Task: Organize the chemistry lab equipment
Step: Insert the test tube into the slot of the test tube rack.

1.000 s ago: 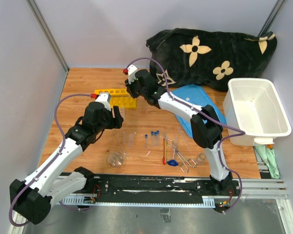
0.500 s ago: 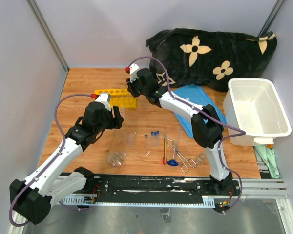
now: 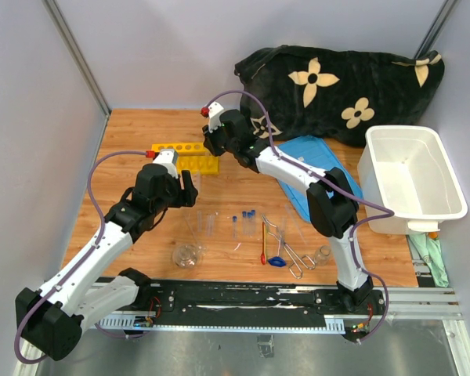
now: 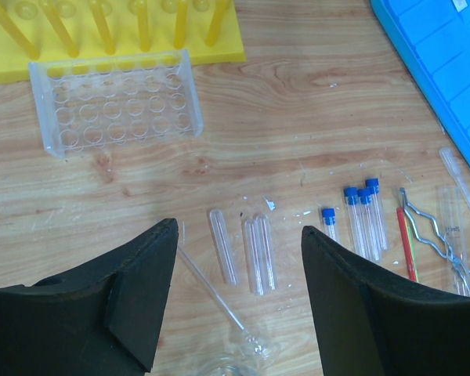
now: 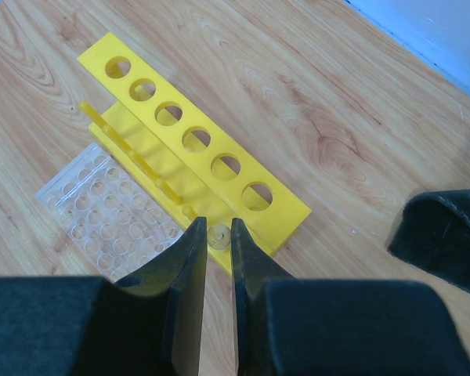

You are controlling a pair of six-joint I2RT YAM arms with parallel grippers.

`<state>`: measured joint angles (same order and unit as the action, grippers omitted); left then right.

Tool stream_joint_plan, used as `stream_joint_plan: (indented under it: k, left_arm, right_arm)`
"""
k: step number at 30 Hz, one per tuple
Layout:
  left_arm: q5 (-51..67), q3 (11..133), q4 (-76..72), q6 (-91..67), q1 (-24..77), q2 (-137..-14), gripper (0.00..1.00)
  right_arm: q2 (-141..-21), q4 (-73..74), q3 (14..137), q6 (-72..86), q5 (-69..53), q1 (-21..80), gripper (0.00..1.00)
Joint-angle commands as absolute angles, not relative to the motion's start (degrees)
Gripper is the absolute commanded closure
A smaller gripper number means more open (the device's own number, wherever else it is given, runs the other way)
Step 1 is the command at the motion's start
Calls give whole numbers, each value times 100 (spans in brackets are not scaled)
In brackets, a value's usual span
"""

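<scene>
My right gripper should go down next onto the yellow rack's end peg and let go, because the peg is below it, in line under the clear test tube.
The yellow holed tube rack lies at the far left of the table and fills the right wrist view. My right gripper hovers over the rack's right end. In its wrist view it is shut on a clear test tube, seen end-on. My left gripper is open and empty above three uncapped clear tubes. Blue-capped tubes, the red-handled spatula and the metal tongs lie to their right. A glass beaker and a small flask stand near the front edge.
A clear well plate lies against the rack's near side. A glass rod lies under my left gripper. The blue lid lies right of centre, the white tub at the right edge, and the black flowered cloth at the back.
My right gripper has shifted slightly toward the far side over the rack's end, still holding the tube. The left arm has not moved.
</scene>
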<state>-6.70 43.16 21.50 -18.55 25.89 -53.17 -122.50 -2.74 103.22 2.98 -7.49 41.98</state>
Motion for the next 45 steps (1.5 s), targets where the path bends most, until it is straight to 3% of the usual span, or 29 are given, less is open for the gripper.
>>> stream_joint_plan:
  k: [1,26,41,45]
  left_arm:
    - [-606,4241,2054,-1890,2531,-5322,32]
    - [-606,4150,2048,-1898,2532,-5285,32]
    - [-536,4094,2045,-1951,2531,-5283,30]
    - [-478,4098,2080,-1966,2531,-5228,30]
  right_arm:
    - [-12231,-356,10310,378,-810,4148,99]
    - [-12853,-33,10655,389,-901,4148,98]
    - [-12631,8,10563,316,-982,4153,66]
    - [-12338,-20,10372,318,-921,4166,65]
